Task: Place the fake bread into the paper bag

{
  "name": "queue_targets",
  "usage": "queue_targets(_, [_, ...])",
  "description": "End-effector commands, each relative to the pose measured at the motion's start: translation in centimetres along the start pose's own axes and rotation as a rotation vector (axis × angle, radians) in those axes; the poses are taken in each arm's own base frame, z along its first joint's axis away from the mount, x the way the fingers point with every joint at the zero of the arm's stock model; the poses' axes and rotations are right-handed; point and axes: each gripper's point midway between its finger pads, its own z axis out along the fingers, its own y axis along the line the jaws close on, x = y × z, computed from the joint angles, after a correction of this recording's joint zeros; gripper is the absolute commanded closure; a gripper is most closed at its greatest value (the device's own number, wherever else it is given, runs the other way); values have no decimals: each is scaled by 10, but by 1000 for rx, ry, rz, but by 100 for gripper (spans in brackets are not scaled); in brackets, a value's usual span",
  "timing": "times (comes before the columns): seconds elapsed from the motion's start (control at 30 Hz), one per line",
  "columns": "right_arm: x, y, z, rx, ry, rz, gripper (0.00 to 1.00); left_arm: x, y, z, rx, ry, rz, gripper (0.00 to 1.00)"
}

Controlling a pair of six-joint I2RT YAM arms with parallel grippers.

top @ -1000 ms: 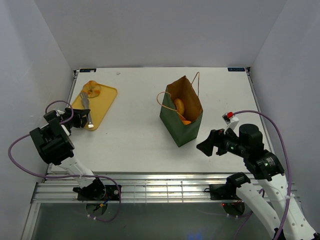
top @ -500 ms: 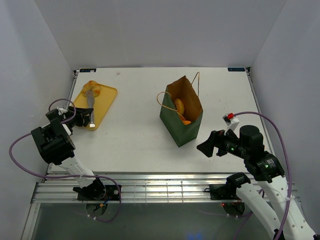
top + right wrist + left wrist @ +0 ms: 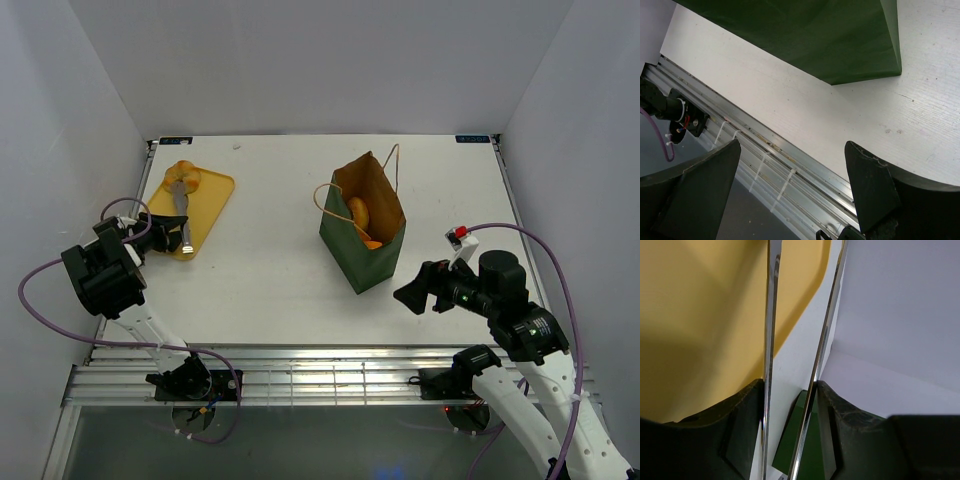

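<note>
The fake bread is outward of my left gripper, at the ends of the metal tongs. My left gripper should next move slightly outward and close on the arms of the tongs, which are still apart.
One golden-brown piece of fake bread lies at the far end of the yellow tray. More orange fake bread sits inside the standing dark green paper bag. My left gripper holds the handle end of the metal tongs, whose tips reach the bread on the tray. In the left wrist view my left gripper presses both tong arms, with the tray behind. My right gripper stands open near the bag's front right corner; in its wrist view the right gripper holds nothing and the bag is above.
The table's metal front rail runs just under my right gripper. White walls close in the table on the left, back and right. The bag's tan string handles stick out at its top.
My left arm has shifted slightly, swinging the tongs a little toward the bread on the tray. The right arm and the bag have not moved.
</note>
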Motion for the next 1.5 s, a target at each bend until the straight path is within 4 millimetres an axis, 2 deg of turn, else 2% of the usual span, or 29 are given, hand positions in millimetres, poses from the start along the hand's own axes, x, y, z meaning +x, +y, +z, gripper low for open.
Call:
queue_targets(0.0, [-3, -1, 3, -3, -16, -16, 10, -2, -12, -1, 33, 6, 21, 45])
queue_targets(0.2, [-2, -1, 4, -4, -15, -16, 10, -1, -12, -1, 36, 15, 9, 45])
queue_targets(0.67, [-1, -4, 5, 4, -15, -16, 10, -23, -28, 15, 67, 28, 4, 45])
queue_targets(0.97, [0, -6, 7, 10, -11, -13, 10, -27, -26, 24, 60, 30, -13, 49])
queue_targets(1.1, [1, -6, 7, 8, -12, -12, 10, -27, -24, 25, 56, 26, -16, 56])
queue_targets(1.37, [0, -4, 5, 5, -17, -14, 10, -24, -23, 22, 46, 11, -13, 82])
queue_targets(1.47, [0, -3, 5, 1, -20, -15, 10, -20, -24, 18, 45, 4, -2, 88])
